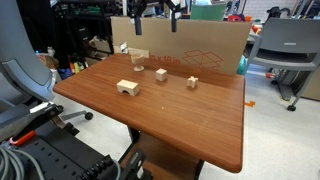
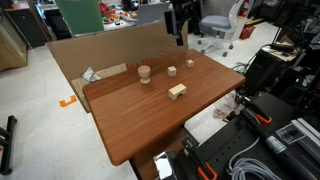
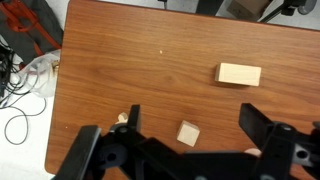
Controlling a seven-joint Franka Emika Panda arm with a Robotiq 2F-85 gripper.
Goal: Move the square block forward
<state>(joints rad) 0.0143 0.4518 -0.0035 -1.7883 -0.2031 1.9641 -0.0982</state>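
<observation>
I need to lower my gripper over the square block (image 1: 161, 75) (image 3: 188, 133) below it and turn my fingers to line up with the block's sides, because the block sits crooked between them.
The square block (image 3: 188, 133) is a small light-wood cube lying on the brown table (image 3: 130, 60); it shows in both exterior views (image 1: 160, 74) (image 2: 172, 70). My gripper (image 3: 190, 112) is open and empty, high above the table, its two dark fingers on either side of the cube in the wrist view. It hangs at the top of both exterior views (image 1: 157, 12) (image 2: 178, 30). The wider notched wooden block (image 3: 239, 74) (image 1: 127, 88) (image 2: 177, 90) lies apart from the cube. A smaller irregular wooden piece (image 3: 120, 118) (image 1: 192, 82) (image 2: 189, 64) is partly hidden behind one finger.
A round wooden piece (image 1: 137, 63) (image 2: 144, 73) stands near the cardboard wall (image 1: 200, 45) (image 2: 100, 45) along one table edge. Cables (image 3: 20, 80) lie on the floor beyond the table edge. An office chair (image 1: 285, 50) stands off the table.
</observation>
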